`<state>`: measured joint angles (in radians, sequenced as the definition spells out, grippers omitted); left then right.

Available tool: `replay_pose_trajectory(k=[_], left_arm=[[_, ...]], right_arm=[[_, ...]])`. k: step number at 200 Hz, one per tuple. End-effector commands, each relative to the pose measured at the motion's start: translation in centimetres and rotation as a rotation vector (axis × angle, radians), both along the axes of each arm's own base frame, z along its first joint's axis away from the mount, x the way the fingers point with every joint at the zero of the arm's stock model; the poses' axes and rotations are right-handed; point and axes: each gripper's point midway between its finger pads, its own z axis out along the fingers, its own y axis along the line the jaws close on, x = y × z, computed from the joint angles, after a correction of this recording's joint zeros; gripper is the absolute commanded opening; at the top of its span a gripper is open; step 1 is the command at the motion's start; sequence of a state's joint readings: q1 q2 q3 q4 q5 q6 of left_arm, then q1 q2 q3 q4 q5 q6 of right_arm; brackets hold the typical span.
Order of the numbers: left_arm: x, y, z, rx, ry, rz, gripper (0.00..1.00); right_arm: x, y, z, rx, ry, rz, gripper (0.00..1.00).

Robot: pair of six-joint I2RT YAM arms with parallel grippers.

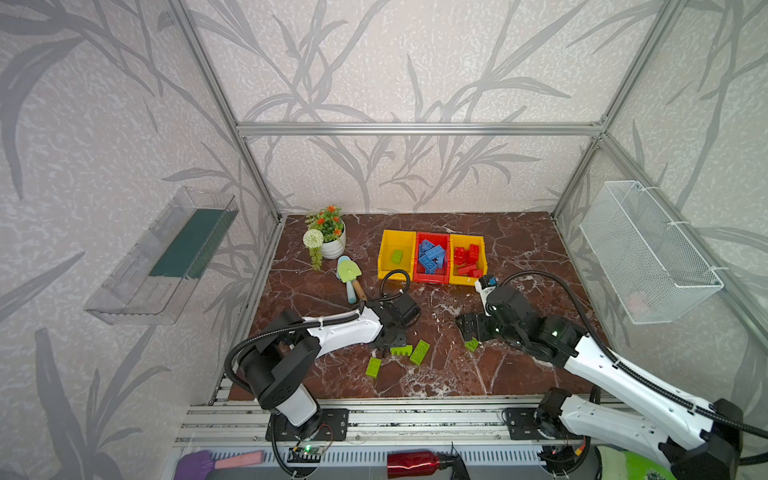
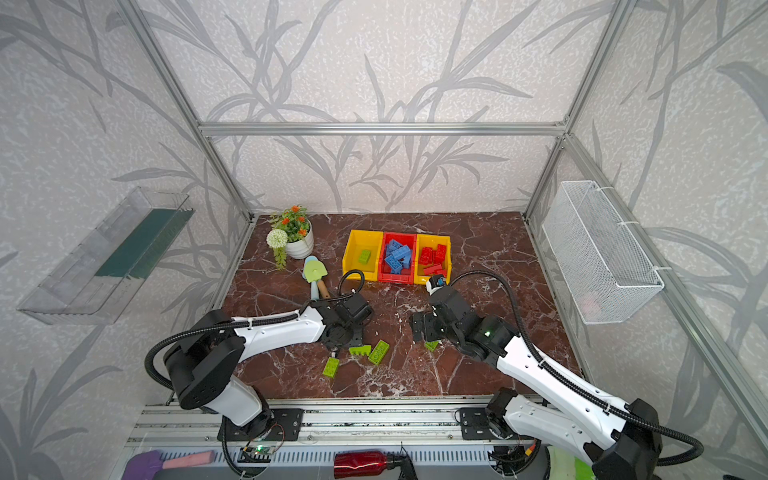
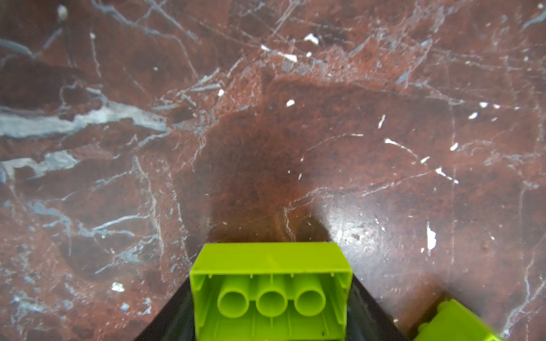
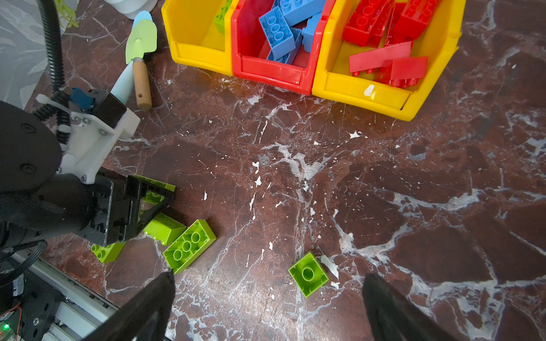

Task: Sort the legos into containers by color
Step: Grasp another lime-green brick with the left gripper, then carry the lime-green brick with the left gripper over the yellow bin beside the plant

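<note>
Next, my left gripper lifts outward over the yellow container nearest the plant and releases the lime green lego, since that container already holds a green lego.
Three joined containers stand at the back: a yellow one (image 1: 399,239) with one green lego (image 1: 397,256), a red one (image 1: 431,277) with blue legos (image 1: 432,253), and a yellow one (image 1: 467,240) with red legos (image 1: 467,254). My left gripper (image 3: 270,280) is low over the table, shut on a lime green lego (image 3: 270,257) that lies on its side, hollow underside toward the wrist camera. Other green legos (image 1: 419,352) (image 1: 373,367) lie beside it. My right gripper (image 4: 267,276) hangs open above a small green lego (image 4: 308,274), which lies between the spread fingers, untouched.
A potted plant (image 1: 328,232) and a green trowel (image 1: 349,272) sit left of the containers. A clear tray (image 1: 162,257) hangs on the left wall and a white wire basket (image 1: 648,249) on the right wall. Metal rails (image 1: 415,419) run along the table's front.
</note>
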<state>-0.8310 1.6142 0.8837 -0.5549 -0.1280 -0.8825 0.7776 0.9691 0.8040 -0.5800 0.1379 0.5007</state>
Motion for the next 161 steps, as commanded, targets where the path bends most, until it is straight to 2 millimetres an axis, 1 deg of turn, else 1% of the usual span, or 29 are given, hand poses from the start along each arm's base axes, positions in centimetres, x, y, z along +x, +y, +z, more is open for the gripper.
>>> replay_pose_trajectory(k=[1, 34, 68, 101, 121, 141, 161], left_arm=[[0.8, 0.3, 0.9, 0.051, -0.024, -0.012, 0.48], [2.6, 0.0, 2.5, 0.085, -0.056, -0.039, 0.45], [5.8, -0.5, 4.5, 0.08, -0.087, -0.053, 0.45], [10.4, -0.7, 7.0, 0.043, -0.127, -0.04, 0.45], [13.7, -0.8, 8.8, 0.016, -0.162, -0.023, 0.45], [16.7, -1.1, 9.8, -0.001, -0.175, -0.018, 0.45], [19.3, -1.5, 10.0, -0.013, -0.175, -0.011, 0.45]], right_arm=[[0.3, -0.3, 0.0, -0.012, -0.02, -0.006, 0.99], [0.4, -0.3, 0.3, -0.011, -0.024, -0.007, 0.99], [0.6, -0.5, 0.6, -0.012, -0.029, -0.012, 0.99], [1.0, -1.0, 0.9, -0.017, -0.034, -0.024, 0.99], [1.2, -1.2, 0.9, -0.016, -0.032, -0.03, 0.99], [1.6, -1.3, 0.7, -0.015, -0.022, -0.036, 0.99], [2.0, -1.5, 0.6, -0.015, -0.014, -0.044, 0.99]])
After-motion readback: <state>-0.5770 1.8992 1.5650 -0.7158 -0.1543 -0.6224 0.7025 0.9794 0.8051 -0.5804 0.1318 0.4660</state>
